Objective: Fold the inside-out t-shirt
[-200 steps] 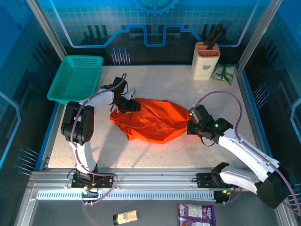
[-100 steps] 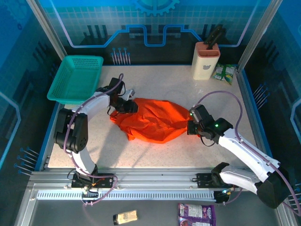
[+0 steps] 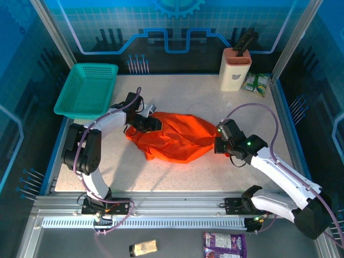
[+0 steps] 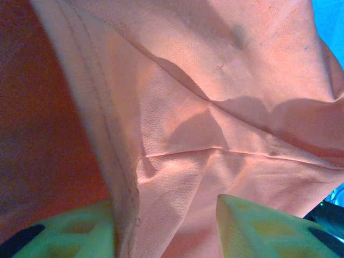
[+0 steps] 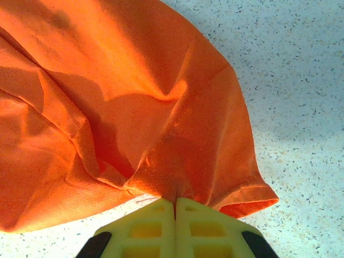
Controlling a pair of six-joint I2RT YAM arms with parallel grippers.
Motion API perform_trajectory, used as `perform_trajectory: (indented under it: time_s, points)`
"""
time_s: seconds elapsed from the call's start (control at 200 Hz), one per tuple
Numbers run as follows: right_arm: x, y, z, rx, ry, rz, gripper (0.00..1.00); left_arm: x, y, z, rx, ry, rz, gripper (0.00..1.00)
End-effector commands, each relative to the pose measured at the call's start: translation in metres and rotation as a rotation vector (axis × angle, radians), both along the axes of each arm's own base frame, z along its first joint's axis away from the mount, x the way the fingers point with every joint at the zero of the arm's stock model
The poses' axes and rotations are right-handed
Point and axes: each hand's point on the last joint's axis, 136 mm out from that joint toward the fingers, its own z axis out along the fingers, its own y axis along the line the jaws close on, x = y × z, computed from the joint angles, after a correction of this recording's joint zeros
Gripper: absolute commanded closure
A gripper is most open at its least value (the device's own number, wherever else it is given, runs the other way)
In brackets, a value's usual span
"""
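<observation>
I need to close my left gripper next on the t-shirt, at the t-shirt's end nearest the basket.
The orange t-shirt point(image 3: 174, 137) lies crumpled in a heap at the middle of the table. My left gripper point(image 3: 152, 123) is pushed into its upper left edge. In the left wrist view the two fingers point(image 4: 258, 226) stand apart, pale cloth point(image 4: 215, 80) spreads across the gap, and a stitched hem runs down beside the left finger; that gripper point(image 4: 166, 215) is open. My right gripper point(image 3: 217, 144) holds the heap's right end. In the right wrist view it point(image 5: 175, 201) is shut on a pinched fold of the t-shirt point(image 5: 107, 80), beside a sleeve-like opening.
A teal mesh basket point(image 3: 88, 88) sits tilted at the back left corner. A beige knife block point(image 3: 235, 67) and a green packet point(image 3: 257, 83) stand at the back right. Speckled table point(image 3: 183, 91) shows behind and in front of the heap.
The left arm's elbow swung out to the left and its gripper nudged slightly right, deeper into the cloth. The right arm and the heap have hardly moved.
</observation>
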Motion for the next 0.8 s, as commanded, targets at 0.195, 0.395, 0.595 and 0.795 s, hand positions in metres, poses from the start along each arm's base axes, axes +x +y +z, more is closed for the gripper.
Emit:
perform_trajectory:
  time_s: [0.195,0.395,0.595,0.795]
  points:
    - [0.002,-0.007,0.009,0.001,-0.024,-0.034,1.0,-0.01,0.008,0.009,0.12,-0.041,-0.022,0.66]
    - [0.004,-0.013,0.013,-0.047,-0.034,-0.023,1.0,-0.002,0.014,0.032,0.173,-0.098,-0.01,1.0]
    - [0.028,-0.033,0.072,-0.159,-0.161,-0.037,1.0,0.012,0.027,0.159,0.125,-0.385,0.094,1.0]
    - [0.055,-0.069,0.175,-0.203,-0.426,-0.157,1.0,0.002,0.046,0.281,-0.044,-0.67,0.242,1.0]
